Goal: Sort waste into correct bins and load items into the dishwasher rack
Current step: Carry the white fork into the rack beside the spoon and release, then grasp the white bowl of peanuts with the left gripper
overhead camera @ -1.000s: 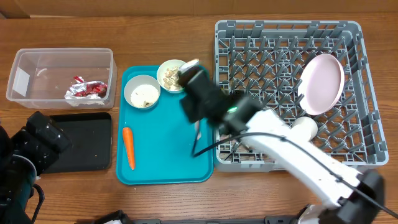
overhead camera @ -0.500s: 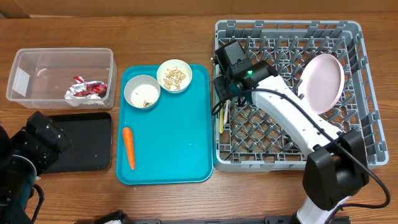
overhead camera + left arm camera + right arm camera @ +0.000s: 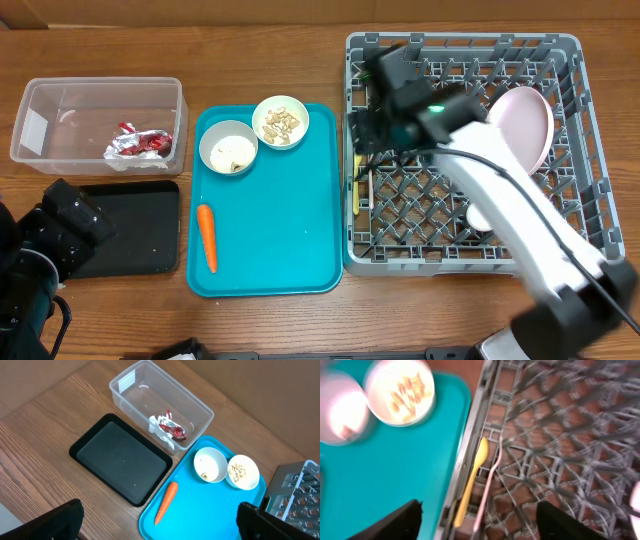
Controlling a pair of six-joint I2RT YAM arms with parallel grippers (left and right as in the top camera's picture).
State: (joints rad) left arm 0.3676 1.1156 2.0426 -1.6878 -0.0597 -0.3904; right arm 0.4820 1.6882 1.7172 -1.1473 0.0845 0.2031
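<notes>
My left gripper is to swing outward and down past the carrot [image 3: 206,238] next, onto the white peanut bowl's rack-side rim [image 3: 306,126], since that rim is clear of the other bowl.
The grey dishwasher rack [image 3: 570,60] holds the pale plate [image 3: 520,135] on edge and a white cup [image 3: 480,215]. Yellow cutlery [image 3: 470,482] and a whitish piece [image 3: 489,480] lie on the rack's lattice at its left edge, directly under my right gripper [image 3: 487,525], which is open and empty. Both bowls [image 3: 228,148] [image 3: 281,122], with food scraps in them, and the carrot [image 3: 206,238] sit on the teal tray [image 3: 270,260]. The red-and-silver wrapper [image 3: 170,430] lies in the clear tub [image 3: 160,407]. High above the tray's near-left corner hovers my left gripper [image 3: 160,530], open and empty.
The shallow black tray [image 3: 120,462] lies in front of the clear tub, left of the teal tray. My left arm [image 3: 65,230] partly overlaps it in the overhead view. The rack's tall wall [image 3: 470,435] stands right against the teal tray's edge.
My right arm swung from over the teal tray to the rack's left side. Its jaws opened and the cutlery now lies on the rack floor. The left arm stayed still.
</notes>
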